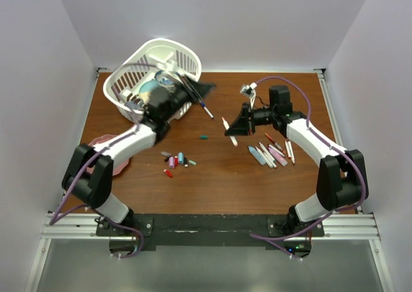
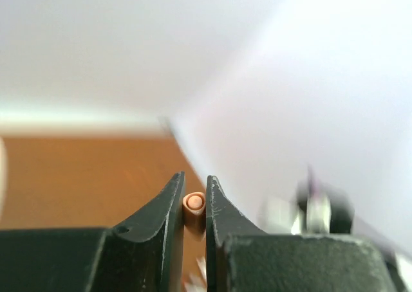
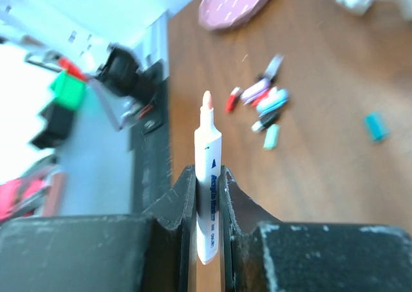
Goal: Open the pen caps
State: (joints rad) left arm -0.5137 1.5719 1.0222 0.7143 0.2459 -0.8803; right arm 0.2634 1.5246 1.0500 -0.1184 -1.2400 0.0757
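Observation:
My left gripper next swings down and back onto bare tabletop beside the clustered caps and releases the peach cap, since most loose caps lie there.
My right gripper (image 1: 233, 130) is shut on a white pen (image 3: 208, 170) with a bare peach tip; in the top view the pen (image 1: 229, 132) is held above the table's middle. My left gripper (image 1: 205, 88) is shut on a small peach cap (image 2: 194, 205), held up beside the basket. Several loose caps (image 1: 177, 160) lie in a cluster at centre left, also in the right wrist view (image 3: 264, 105). A teal cap (image 1: 203, 137) lies apart. Several pens (image 1: 273, 152) lie under the right arm.
A white slatted basket (image 1: 183, 57) stands upright at the back left, with things inside. One more pen (image 1: 207, 110) lies to the right of it. A pink plate (image 1: 103, 144) sits at the left edge under the left arm. White walls enclose the table.

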